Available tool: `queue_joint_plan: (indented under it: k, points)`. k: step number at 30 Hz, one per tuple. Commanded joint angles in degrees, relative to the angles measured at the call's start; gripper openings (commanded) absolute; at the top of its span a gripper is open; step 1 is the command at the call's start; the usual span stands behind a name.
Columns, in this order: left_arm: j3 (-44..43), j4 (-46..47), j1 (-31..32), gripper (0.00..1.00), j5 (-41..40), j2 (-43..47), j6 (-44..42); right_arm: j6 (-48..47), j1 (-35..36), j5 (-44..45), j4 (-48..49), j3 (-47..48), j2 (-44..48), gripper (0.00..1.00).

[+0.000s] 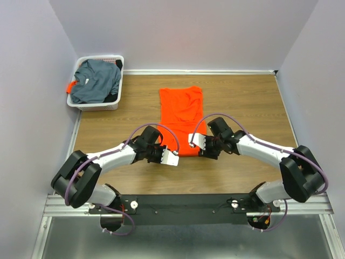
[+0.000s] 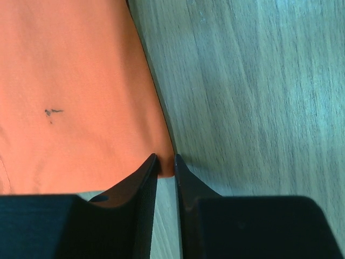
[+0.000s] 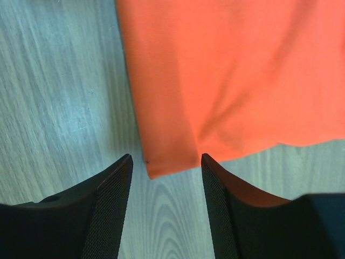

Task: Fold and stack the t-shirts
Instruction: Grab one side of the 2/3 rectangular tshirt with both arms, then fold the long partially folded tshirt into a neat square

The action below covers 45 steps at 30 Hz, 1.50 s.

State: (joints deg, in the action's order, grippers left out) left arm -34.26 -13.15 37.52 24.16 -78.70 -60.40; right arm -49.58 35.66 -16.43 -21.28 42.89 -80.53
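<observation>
My right gripper needs to go a little lower next and then draw both fingers together on the near corner of the orange t-shirt, since the corner still lies just below its open fingers.
The orange t-shirt (image 1: 181,110) lies folded into a long strip on the wooden table (image 1: 242,102), its near edge between the two grippers. My left gripper (image 1: 170,156) sits at the near left corner. In the left wrist view the gripper (image 2: 166,162) is shut on that corner of the orange cloth (image 2: 75,97). My right gripper (image 1: 198,149) is at the near right corner. In the right wrist view the gripper (image 3: 166,157) is open, its tips on either side of the corner of the orange cloth (image 3: 232,70) lying flat on the wood. The dark grey-blue t-shirt (image 1: 97,81) lies crumpled in the basket.
The white slotted basket (image 1: 99,106) stands at the far left corner against the wall, with a bit of orange (image 1: 70,86) poking out on its left side. Walls close the table on the left, far and right sides.
</observation>
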Motion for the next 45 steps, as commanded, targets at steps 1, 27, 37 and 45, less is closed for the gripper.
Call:
queue_joint_plan:
  k: [1,27,37,45]
  points:
    - [0.0,-0.2,0.3,0.26,-0.9,-0.9,-0.2,-1.0,0.6,-0.7,-0.1,-0.1,-2.3,0.61]
    - [-15.9,-20.0,-4.4,0.0,4.0,3.9,-2.5,1.7,-2.5,1.8,-12.8,10.1,5.7,0.0]
    - [-19.9,-38.7,2.6,0.0,8.5,14.7,-4.9,-1.7,-2.3,-7.8,-33.9,11.2,21.6,0.01]
    - [-35.9,-39.6,-0.2,0.0,8.8,6.7,-1.1,-0.9,-4.4,-2.7,-32.7,17.9,15.8,0.01]
